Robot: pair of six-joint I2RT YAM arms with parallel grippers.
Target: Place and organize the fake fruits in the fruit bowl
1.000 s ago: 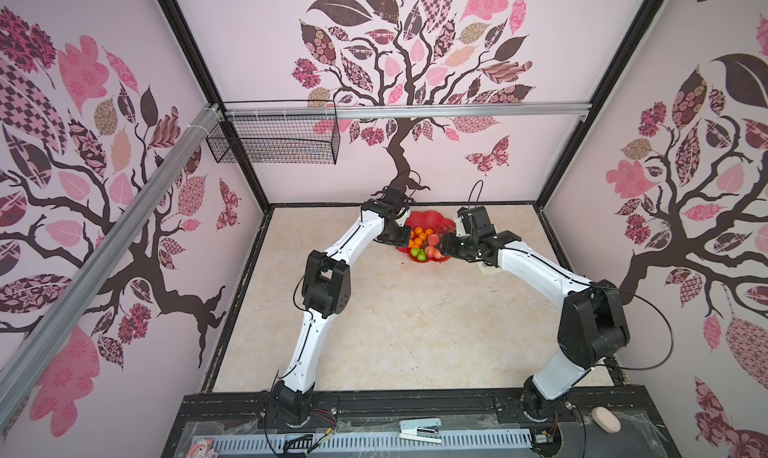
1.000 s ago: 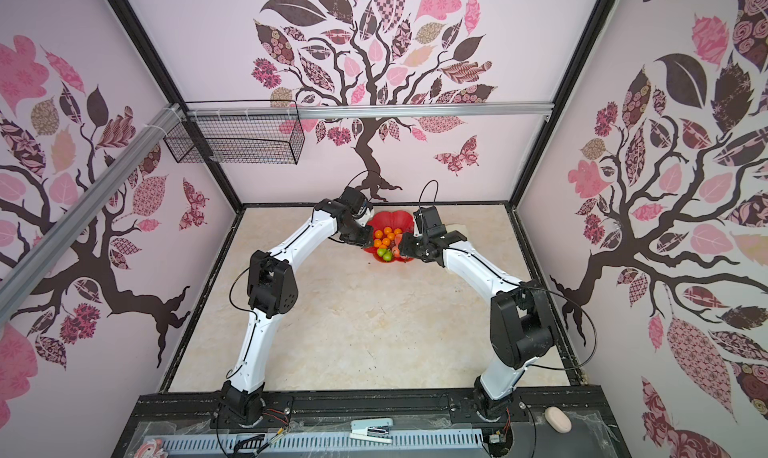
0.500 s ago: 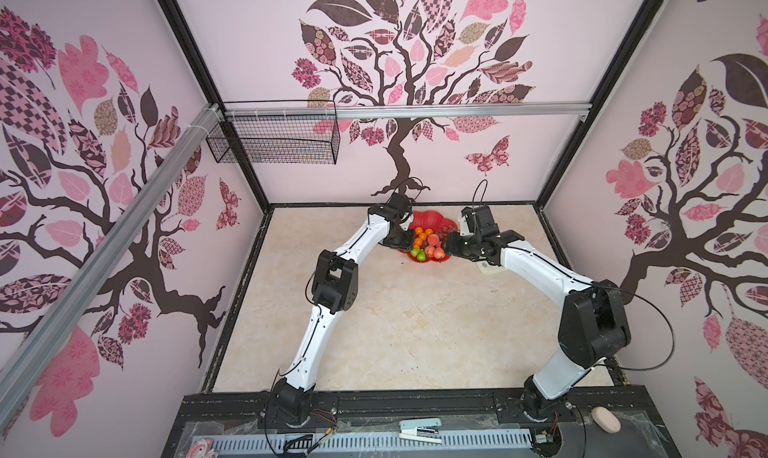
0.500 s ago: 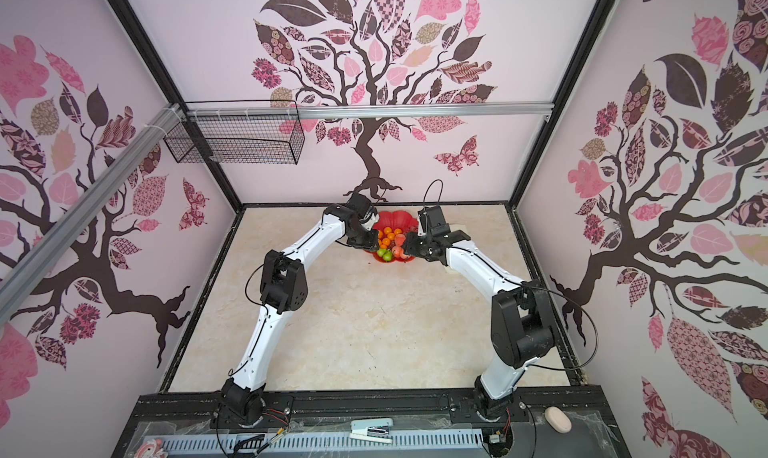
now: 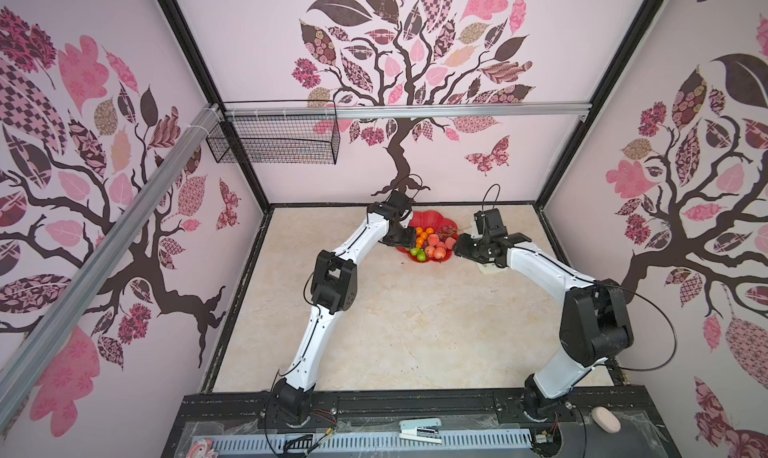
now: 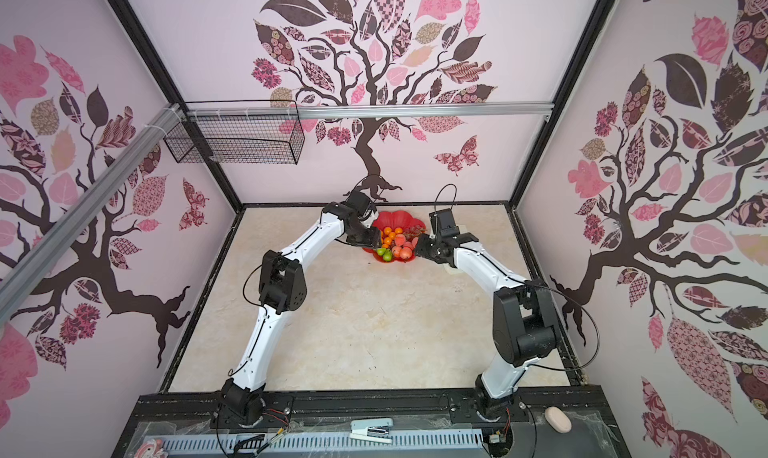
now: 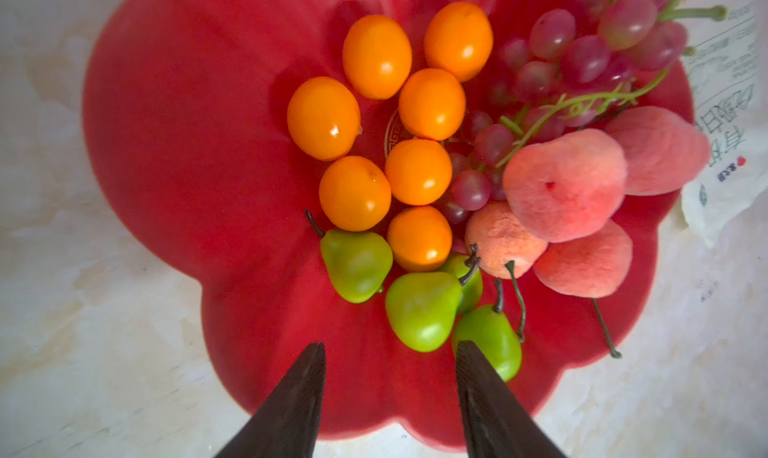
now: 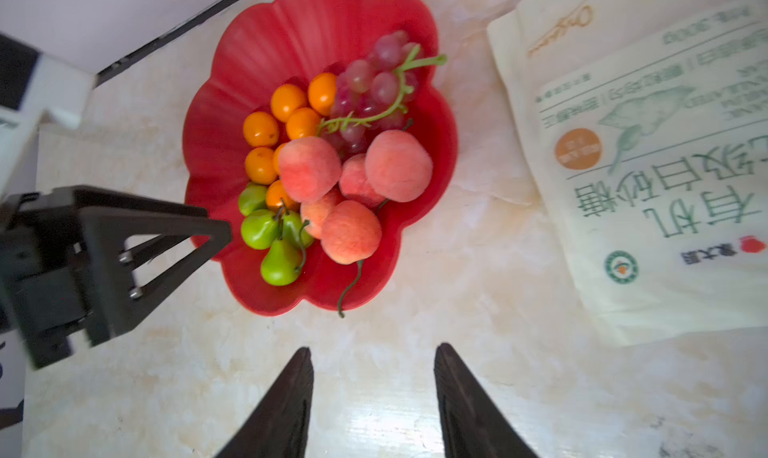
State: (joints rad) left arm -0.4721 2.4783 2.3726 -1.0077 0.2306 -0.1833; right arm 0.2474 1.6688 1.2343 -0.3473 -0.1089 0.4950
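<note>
Next, my right gripper moves outward and down with a turn onto the bowl's rim facing the packet (image 5: 456, 237). The reason is that the bowl's rim lies outward of and below its fingers.
The red flower-shaped fruit bowl (image 5: 424, 219) (image 6: 395, 219) (image 7: 187, 123) (image 8: 316, 28) sits at the back of the table. The fake fruits lie in it: several oranges (image 7: 417, 171) (image 8: 286, 101), green pears (image 7: 419, 317) (image 8: 259, 227), pink peaches (image 7: 565, 184) (image 8: 309, 167) and a grape bunch (image 7: 582, 57) (image 8: 374, 86). My left gripper (image 7: 390, 344) (image 5: 405, 240) hangs open over the bowl's rim next to the pears, nothing between its fingers. My right gripper (image 8: 374, 348) (image 5: 457, 250) is open over bare table beside the bowl.
A printed paper packet (image 8: 644, 165) (image 7: 723, 144) lies on the table right beside the bowl, under the right arm. A black wire basket (image 5: 274, 144) hangs on the back rail at the left. A stapler (image 5: 419, 429) rests on the front ledge.
My left gripper's jaws have come apart over the bowl, and the left arm's elbow has shifted slightly right. The right gripper has moved right, away from the bowl.
</note>
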